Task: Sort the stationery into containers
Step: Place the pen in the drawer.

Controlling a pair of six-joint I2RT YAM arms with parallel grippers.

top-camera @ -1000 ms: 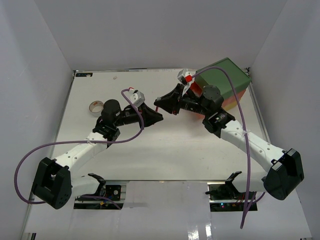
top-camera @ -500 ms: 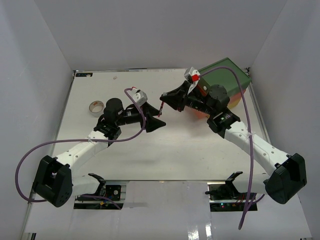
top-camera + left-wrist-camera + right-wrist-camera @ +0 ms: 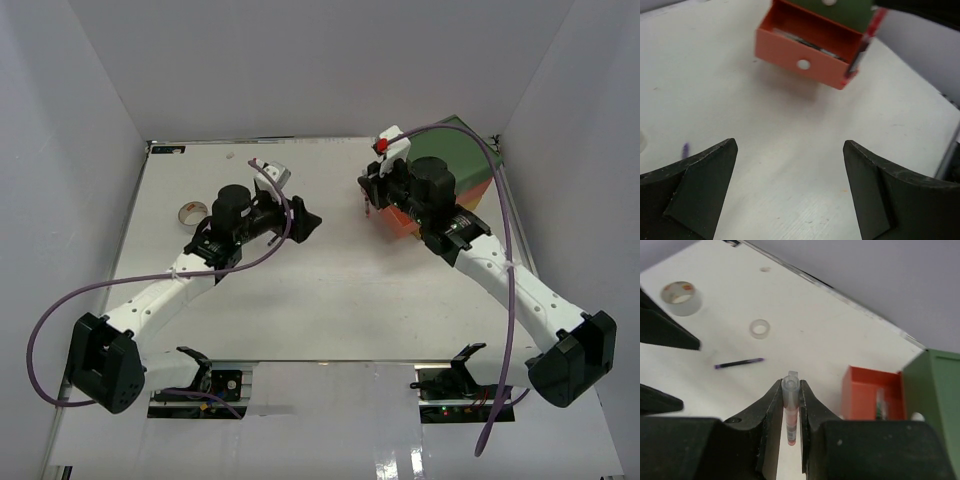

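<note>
The right gripper moves over the open inside of the drawer next and lowers to release the red pen, since the orange-red drawer [image 3: 396, 216] stands pulled out with stationery inside.
My right gripper [image 3: 791, 388] is shut on a red pen [image 3: 791, 415] with a clear cap, held upright between its pads. In the top view this gripper [image 3: 368, 200] hangs just left of the chest [image 3: 452, 160], beside its pulled-out orange-red drawer [image 3: 396, 216]. That drawer [image 3: 872, 394] holds some stationery. My left gripper [image 3: 790, 144] is open and empty above bare table, facing the open drawer [image 3: 802, 62]. From above it [image 3: 305, 222] sits left of centre. A dark pen [image 3: 738, 363], a beige tape roll [image 3: 682, 298] and a small clear tape roll [image 3: 760, 329] lie on the table.
The beige tape roll [image 3: 192, 213] lies left of the left arm. The green top drawer [image 3: 935, 390] is shut above the open one. White walls close the table on three sides, and purple cables loop over both arms.
The left gripper opened, let go of the red pen and drew back to the left. The right gripper, still shut on the pen, carried it right toward the open drawer.
</note>
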